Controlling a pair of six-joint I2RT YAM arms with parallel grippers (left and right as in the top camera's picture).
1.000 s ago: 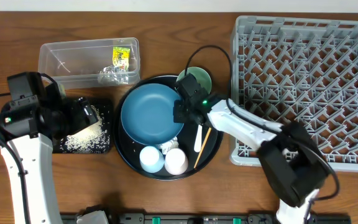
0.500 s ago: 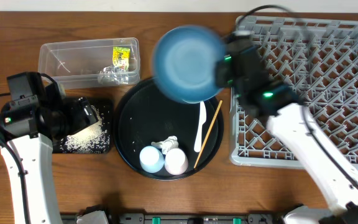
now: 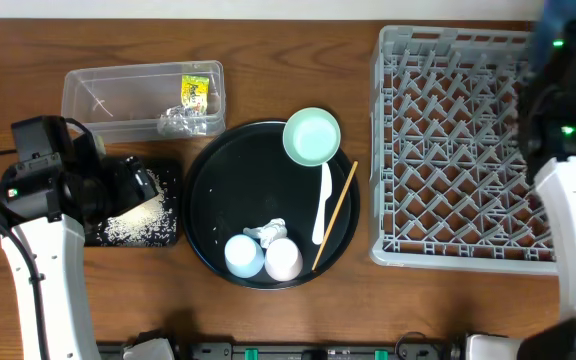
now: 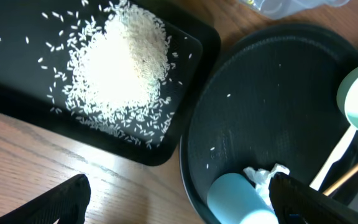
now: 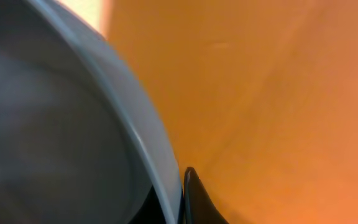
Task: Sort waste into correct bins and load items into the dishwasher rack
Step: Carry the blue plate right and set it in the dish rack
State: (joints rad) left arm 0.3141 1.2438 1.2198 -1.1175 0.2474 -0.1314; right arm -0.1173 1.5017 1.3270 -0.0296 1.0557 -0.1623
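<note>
The dark blue bowl (image 3: 571, 14) is still hanging above the grey rack's empty wires. My right gripper needs to go down onto the grey rack's far end next and let go of the bowl's rim.
My right gripper (image 3: 560, 42) is at the far right edge over the grey dishwasher rack (image 3: 448, 150), shut on the rim of the dark blue bowl (image 3: 571, 14). In the right wrist view the bowl (image 5: 55, 124) fills the left, pinched at my right gripper (image 5: 178, 199). My left gripper (image 3: 138, 186) is open and empty over the shallow black tray (image 3: 164, 236) of rice (image 3: 133, 222). The mint-green bowl (image 3: 312, 136), white spoon (image 3: 322, 205), chopstick (image 3: 335, 215), pale blue cup (image 3: 244, 256), white cup (image 3: 283, 260) and a crumpled scrap (image 3: 266, 233) lie on the round black tray (image 3: 218, 200).
The clear tub (image 3: 118, 90) at the back left holds the yellow-green wrapper (image 3: 195, 93) and crumpled scraps (image 3: 180, 123). The left wrist view shows the rice pile (image 4: 123, 62), the blue cup (image 4: 238, 199) and the scrap (image 4: 263, 177), with my left gripper (image 4: 179, 205) spread wide.
My right gripper lifted the dark blue bowl off the round tray and carried it right, across the rack to the far right edge. The mint-green bowl is now uncovered. The left arm has not moved.
</note>
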